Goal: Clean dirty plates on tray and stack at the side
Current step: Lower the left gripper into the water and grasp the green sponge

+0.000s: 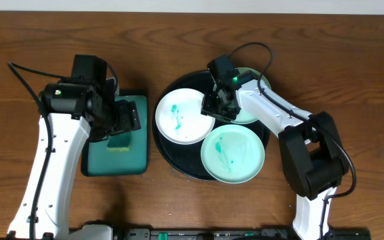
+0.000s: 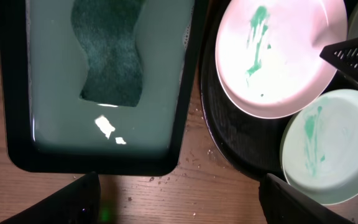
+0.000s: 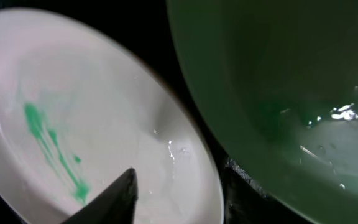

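My left gripper shifts to the left in the left wrist view next and lowers onto the middle of the sponge in the water.
The round black tray [image 1: 172, 152] holds three plates. A white plate [image 1: 179, 117] with a teal smear lies at its left. One mint plate [image 1: 233, 155] with faint smears lies at the front, and another [image 1: 253, 110] sits at the back, partly under my right arm. My right gripper [image 1: 217, 107] is down at the white plate's right rim. In the right wrist view one dark finger [image 3: 112, 198] lies over the white plate [image 3: 73, 112] beside the mint plate [image 3: 272, 74]; the other finger shows just outside the white plate's rim. My left gripper [image 2: 179, 205] hangs open over the green tray, holding nothing.
A rectangular dark green tray [image 1: 95, 163] stands left of the black tray, holding water and a sponge [image 2: 110, 53]. My left arm hovers above it. In the left wrist view the black tray's rim [image 2: 241, 149] nearly touches the green tray's edge [image 2: 188, 93]. Water droplets dot the wood between them.
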Motion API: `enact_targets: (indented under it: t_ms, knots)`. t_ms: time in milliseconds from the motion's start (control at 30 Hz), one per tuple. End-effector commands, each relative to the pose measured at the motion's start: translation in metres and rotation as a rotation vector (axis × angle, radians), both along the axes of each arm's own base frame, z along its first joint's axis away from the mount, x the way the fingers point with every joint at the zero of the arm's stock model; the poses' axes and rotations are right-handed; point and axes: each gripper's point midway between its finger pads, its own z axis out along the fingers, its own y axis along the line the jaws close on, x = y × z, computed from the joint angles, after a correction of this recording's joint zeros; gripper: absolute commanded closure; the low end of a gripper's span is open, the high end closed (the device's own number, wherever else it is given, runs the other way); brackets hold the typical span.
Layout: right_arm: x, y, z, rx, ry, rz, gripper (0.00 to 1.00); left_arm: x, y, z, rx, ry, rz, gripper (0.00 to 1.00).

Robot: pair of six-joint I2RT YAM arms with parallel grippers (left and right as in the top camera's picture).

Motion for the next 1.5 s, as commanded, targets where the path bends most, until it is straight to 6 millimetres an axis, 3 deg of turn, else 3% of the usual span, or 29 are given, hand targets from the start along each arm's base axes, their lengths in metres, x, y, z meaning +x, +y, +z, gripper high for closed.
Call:
enact_targets:
  t_ms: [0,200,333,633,767,833,967,1133,1300,1333,1467]
  knots:
    - [0.004,-0.003,-0.006,-0.021,-0.005,-0.007,0.61,0.003,0.002,0.004,0.001,-0.008,0.014,0.18]
    - [-0.004,0.001,-0.024,-0.044,0.03,0.028,0.7,0.003,0.002,0.004,0.001,-0.008,0.014,0.18]
    - [-0.006,0.002,-0.029,-0.049,0.038,0.033,0.96,0.003,0.002,0.004,0.0,-0.008,0.014,0.18]
    - [-0.009,0.001,-0.029,-0.054,0.047,0.04,0.99,0.003,0.002,0.004,0.0,-0.007,0.014,0.18]
    - [-0.011,0.0,-0.03,-0.059,0.057,0.041,0.99,0.004,0.002,0.004,0.001,-0.009,0.014,0.29]
    - [-0.012,0.0,-0.03,-0.061,0.057,0.049,0.99,0.004,0.008,0.003,0.038,-0.011,0.022,0.38]
    - [-0.013,-0.001,-0.03,-0.065,0.057,0.067,0.99,0.008,0.032,-0.001,0.175,-0.026,0.051,0.39]
    - [-0.013,-0.001,-0.03,-0.066,0.058,0.068,0.99,0.013,0.035,-0.01,0.195,-0.027,0.055,0.4]
    - [-0.014,-0.001,-0.03,-0.067,0.055,0.079,0.99,0.023,0.035,-0.039,0.198,0.004,0.052,0.44]
    - [-0.014,-0.001,-0.03,-0.069,0.055,0.088,0.99,0.025,0.034,-0.057,0.201,0.036,0.049,0.47]
    - [-0.017,-0.003,-0.031,-0.076,0.061,0.11,0.99,0.031,0.044,-0.092,0.224,0.097,0.07,0.51]
